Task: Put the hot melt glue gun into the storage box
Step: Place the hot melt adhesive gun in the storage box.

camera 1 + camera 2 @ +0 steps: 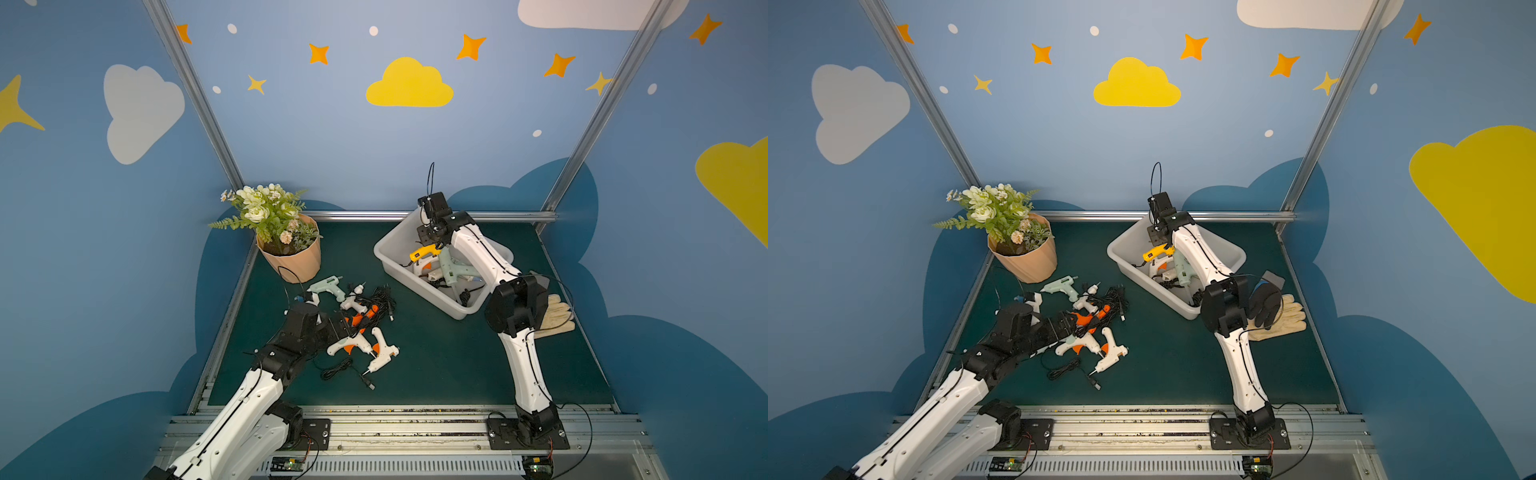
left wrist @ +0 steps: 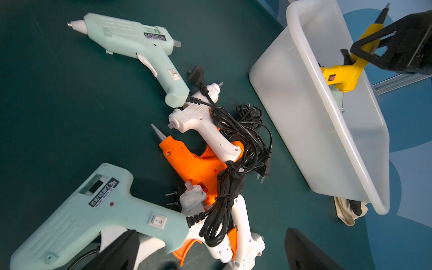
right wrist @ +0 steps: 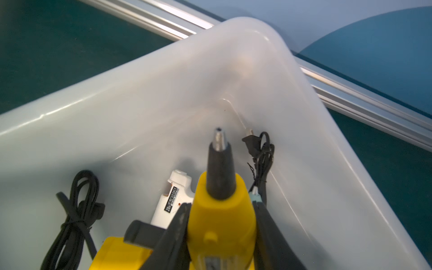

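Note:
The right gripper moves down toward the white gun [image 1: 429, 263] [image 3: 172, 200] below it next and releases there, since the yellow gun already hangs within the box's sides.
My right gripper [image 3: 221, 207] is shut on a yellow hot melt glue gun [image 3: 222, 210], both fingers pressed on its barrel. It hangs over the far end of the whitish storage box [image 1: 392, 245], nozzle toward a rounded corner [image 3: 257, 58]. In both top views the yellow gun [image 1: 424, 252] [image 1: 1156, 252] sits just above other guns in the box. My left gripper [image 1: 349, 328] [image 2: 210, 250] is open, low over a tangle of mint [image 2: 93, 210], orange [image 2: 194, 161] and white [image 2: 205, 124] glue guns on the green mat.
A tan flower pot [image 1: 291, 262] stands at the back left, with another mint gun [image 1: 328, 286] in front of it. Work gloves [image 1: 552, 316] lie right of the box behind my right arm. Black cords [image 1: 380, 301] spread from the pile. A metal rail [image 1: 374, 215] bounds the back.

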Robot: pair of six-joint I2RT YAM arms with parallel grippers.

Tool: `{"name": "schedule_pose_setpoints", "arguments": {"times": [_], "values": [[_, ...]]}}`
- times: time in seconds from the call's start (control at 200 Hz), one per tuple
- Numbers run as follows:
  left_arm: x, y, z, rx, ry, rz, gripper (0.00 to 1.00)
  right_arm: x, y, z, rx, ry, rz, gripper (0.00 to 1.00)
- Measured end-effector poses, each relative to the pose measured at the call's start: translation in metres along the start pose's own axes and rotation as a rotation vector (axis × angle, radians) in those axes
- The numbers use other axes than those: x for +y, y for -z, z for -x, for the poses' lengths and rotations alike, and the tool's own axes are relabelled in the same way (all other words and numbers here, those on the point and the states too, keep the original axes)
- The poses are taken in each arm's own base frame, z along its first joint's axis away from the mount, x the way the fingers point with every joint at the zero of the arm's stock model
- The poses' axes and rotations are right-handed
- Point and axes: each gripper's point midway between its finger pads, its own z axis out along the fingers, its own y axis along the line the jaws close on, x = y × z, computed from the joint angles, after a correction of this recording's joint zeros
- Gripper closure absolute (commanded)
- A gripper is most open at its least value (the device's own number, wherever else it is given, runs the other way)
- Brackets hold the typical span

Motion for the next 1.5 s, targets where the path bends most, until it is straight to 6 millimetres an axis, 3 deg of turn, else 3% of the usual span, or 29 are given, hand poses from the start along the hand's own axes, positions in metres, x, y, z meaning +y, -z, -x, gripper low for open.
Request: {"name": "schedule_pose_setpoints", "arguments": {"times": [0.255, 0.511, 0.671, 0.866, 0.991, 1.162, 1.197, 1.212, 1.377, 1.502], "values": [[0.008, 0.005, 0.003, -0.029, 0.009, 0.040, 0.00, 0.013, -0.021, -0.005, 0.021, 0.047, 0.037, 0.76], [0.023, 0.013, 0.006, -0.066, 0.033, 0.109, 0.00, 0.019, -0.048, -0.032, 0.103, 0.027, 0.076, 0.65], [0.031, 0.015, 0.005, -0.062, 0.046, 0.141, 0.00, 0.018, -0.054, -0.041, 0.132, -0.011, 0.100, 0.60], [0.035, 0.016, 0.004, -0.058, 0.054, 0.155, 0.00, 0.015, -0.054, -0.047, 0.160, -0.065, 0.132, 0.35], [0.037, 0.016, 0.004, -0.057, 0.060, 0.158, 0.00, 0.021, -0.052, -0.050, 0.175, -0.077, 0.163, 0.29], [0.039, 0.016, 0.002, -0.050, 0.071, 0.166, 0.00, 0.023, -0.024, -0.041, 0.162, -0.100, 0.194, 0.22], [0.040, 0.016, 0.002, -0.047, 0.073, 0.169, 0.00, 0.022, -0.014, -0.036, 0.150, -0.106, 0.196, 0.05], [0.041, 0.017, 0.001, -0.046, 0.075, 0.171, 0.00, 0.022, -0.009, -0.034, 0.146, -0.112, 0.198, 0.02], [0.045, 0.019, -0.004, -0.030, 0.090, 0.189, 0.00, 0.014, 0.055, -0.014, 0.069, -0.163, 0.219, 0.02], [0.047, 0.018, -0.006, -0.020, 0.109, 0.197, 0.02, 0.008, 0.097, -0.015, 0.034, -0.212, 0.235, 0.02]]}}
